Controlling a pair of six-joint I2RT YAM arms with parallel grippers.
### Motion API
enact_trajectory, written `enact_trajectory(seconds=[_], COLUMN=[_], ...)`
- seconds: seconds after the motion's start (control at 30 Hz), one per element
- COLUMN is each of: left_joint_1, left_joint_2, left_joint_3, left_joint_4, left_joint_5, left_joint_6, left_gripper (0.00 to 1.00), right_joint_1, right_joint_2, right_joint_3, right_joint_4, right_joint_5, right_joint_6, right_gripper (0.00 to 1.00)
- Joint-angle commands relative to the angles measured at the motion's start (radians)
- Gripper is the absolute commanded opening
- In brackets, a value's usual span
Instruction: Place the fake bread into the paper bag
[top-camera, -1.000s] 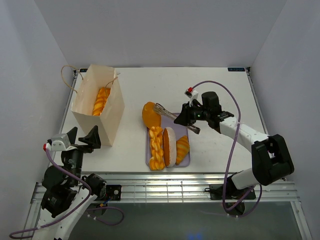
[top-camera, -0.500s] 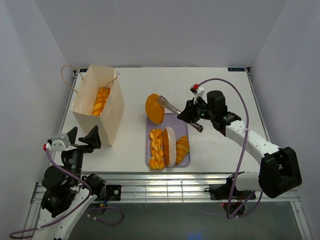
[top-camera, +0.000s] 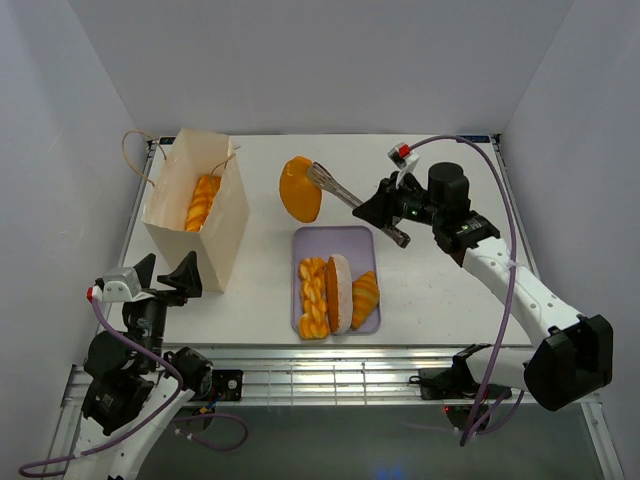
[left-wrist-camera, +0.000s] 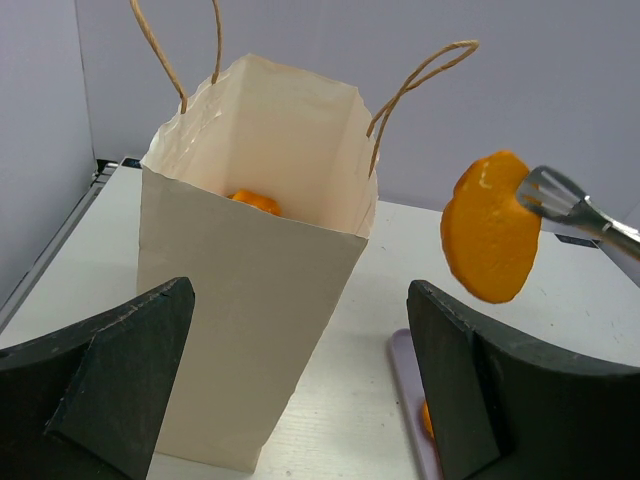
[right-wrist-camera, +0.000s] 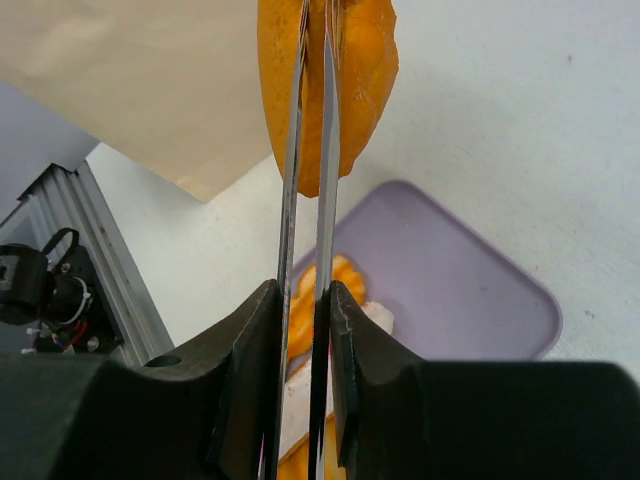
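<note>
My right gripper will next lift the orange loaf toward the paper bag (top-camera: 200, 215), then lower it a little over the bag's opening.
My right gripper (top-camera: 385, 212) is shut on the metal tongs (top-camera: 345, 196), and the tongs pinch a flat oval orange loaf (top-camera: 297, 188) in the air beyond the lilac tray (top-camera: 335, 245), right of the paper bag (top-camera: 200, 215). In the right wrist view the tongs (right-wrist-camera: 325, 150) run up between my fingers (right-wrist-camera: 305, 300) to the loaf (right-wrist-camera: 365, 70). The bag stands upright and open with a braided loaf (top-camera: 203, 202) inside. A braided loaf (top-camera: 313, 296), a pale bun (top-camera: 340, 292) and a croissant (top-camera: 365, 298) lie on the tray. My left gripper (top-camera: 160, 277) is open and empty in front of the bag (left-wrist-camera: 250, 300).
The bag's cord handles (left-wrist-camera: 415, 85) stick up above its rim. The tray's near edge is close to the table's front edge and the metal rails (top-camera: 330, 365). White walls close in the table on three sides.
My right gripper has lifted the tongs with the oval loaf off the tray's far end and carried them straight up. The left arm has not moved.
</note>
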Motion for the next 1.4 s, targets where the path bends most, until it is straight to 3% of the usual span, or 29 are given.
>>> enact_trajectory(seconds=[0.0,0.47,1.1,1.37], left_joint_1=[-0.003,-0.003,-0.003,-0.003], left_joint_2=[-0.027,-0.022,-0.01,-0.017], left_joint_3=[-0.008,-0.008,-0.008,-0.008], left_joint_4=[0.013,0.013,0.01,0.012], left_joint_5=[0.009,0.006,0.005,0.006], left_joint_6=[0.006,0.006,0.003,0.005], left_gripper=[0.98,0.98,0.98,0.98], right_joint_1=[0.007,0.075,0.146,0.164], right_joint_2=[-0.05,0.091,0.543,0.669], right_joint_3=[0.108,0.548,1.074,1.07], right_joint_4=[0.059,0.111,0.186,0.292], right_joint_5=[-0.102,-0.156,-0.223,-0.236], right_joint_6=[0.017,0.078,0.184,0.195], right_gripper=[0.24,0.25,0.26,0.27])
